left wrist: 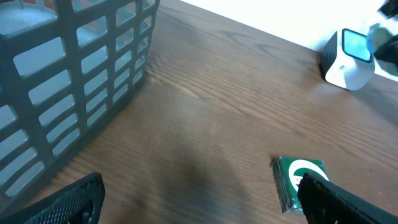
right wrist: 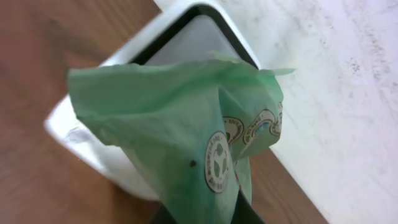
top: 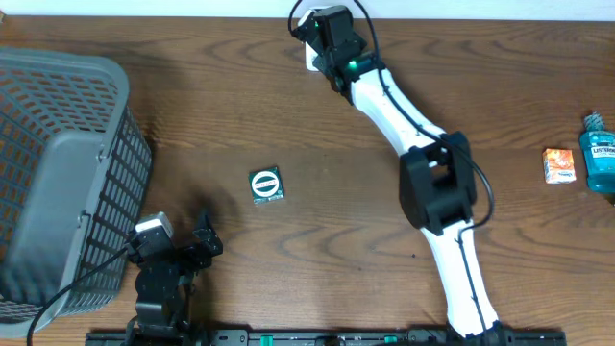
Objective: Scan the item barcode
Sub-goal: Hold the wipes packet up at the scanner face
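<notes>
My right gripper moves away from the scanner to the right in the overhead view next, and down beside the orange box, where the table is bare.
In the right wrist view my right gripper point(right wrist: 202, 219) is shut on a green soft packet point(right wrist: 186, 130) with a round logo. The packet is held up right in front of the window of the white barcode scanner point(right wrist: 186, 43). From overhead, the right gripper point(top: 317, 34) hovers over the scanner point(top: 312, 61) at the table's far edge. A small green box point(top: 266, 185) lies flat mid-table. My left gripper point(top: 197, 242) stands open near the front edge, short of that box point(left wrist: 298, 177), with nothing between its fingers point(left wrist: 68, 202).
A grey plastic basket point(top: 58, 173) fills the left side, close to the left arm, and shows as a lattice wall point(left wrist: 68, 74) in the left wrist view. At the far right stand an orange box point(top: 558, 165) and a blue bottle point(top: 597, 154).
</notes>
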### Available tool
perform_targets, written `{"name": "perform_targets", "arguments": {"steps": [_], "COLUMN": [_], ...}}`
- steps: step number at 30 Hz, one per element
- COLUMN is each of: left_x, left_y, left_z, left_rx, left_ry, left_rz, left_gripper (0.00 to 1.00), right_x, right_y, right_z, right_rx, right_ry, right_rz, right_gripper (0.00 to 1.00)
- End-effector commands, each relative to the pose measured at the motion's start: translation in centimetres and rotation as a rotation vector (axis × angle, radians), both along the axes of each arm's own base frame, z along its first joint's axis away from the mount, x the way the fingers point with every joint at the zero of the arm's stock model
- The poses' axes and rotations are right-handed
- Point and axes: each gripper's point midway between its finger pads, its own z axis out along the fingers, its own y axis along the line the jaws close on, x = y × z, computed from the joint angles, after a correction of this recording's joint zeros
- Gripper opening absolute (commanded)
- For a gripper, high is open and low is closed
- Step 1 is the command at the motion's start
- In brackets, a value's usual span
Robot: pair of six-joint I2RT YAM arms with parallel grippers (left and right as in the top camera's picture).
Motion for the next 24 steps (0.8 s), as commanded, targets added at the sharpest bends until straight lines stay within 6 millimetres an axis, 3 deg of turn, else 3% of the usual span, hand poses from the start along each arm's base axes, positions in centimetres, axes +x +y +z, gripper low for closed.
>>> {"name": "perform_targets", "arguments": {"steps": [1, 5, 11, 15, 18, 24], "left_x": [-0.2, -0.2, -0.2, -0.2, -0.2, -0.2], "left_y": [0.3, 0.3, 0.3, 0.3, 0.3, 0.3], "left_z": [-1.0, -1.0, -1.0, -1.0, -1.0, -1.0], "left_rx": [0.010, 0.010, 0.010, 0.010, 0.010, 0.010], "left_ry": [0.030, 0.030, 0.030, 0.030, 0.030, 0.030], "left_rz": [0.016, 0.016, 0.016, 0.016, 0.016, 0.016], "left_gripper": [0.98, 0.98, 0.98, 0.98, 0.98, 0.98], "right_x": [1.2, 1.5, 1.8, 0.8, -1.4, -8.8], "right_y": [-1.0, -1.2, -3.2, -7.6, -12.0, -20.4], "right_z": [0.8, 1.0, 2.2, 3.2, 2.8, -2.4], "right_rx": [-0.070, -0.092, -0.133, -0.232, -0.294, -0.193], "right_ry": [-0.049, -0.066, -0.125, -0.161, -0.136, 0.131], "right_rz": [-0.040, -0.043, -0.165, -0.390, -0.593, -0.947], "right_gripper": [0.01, 0.01, 0.01, 0.01, 0.01, 0.01]}}
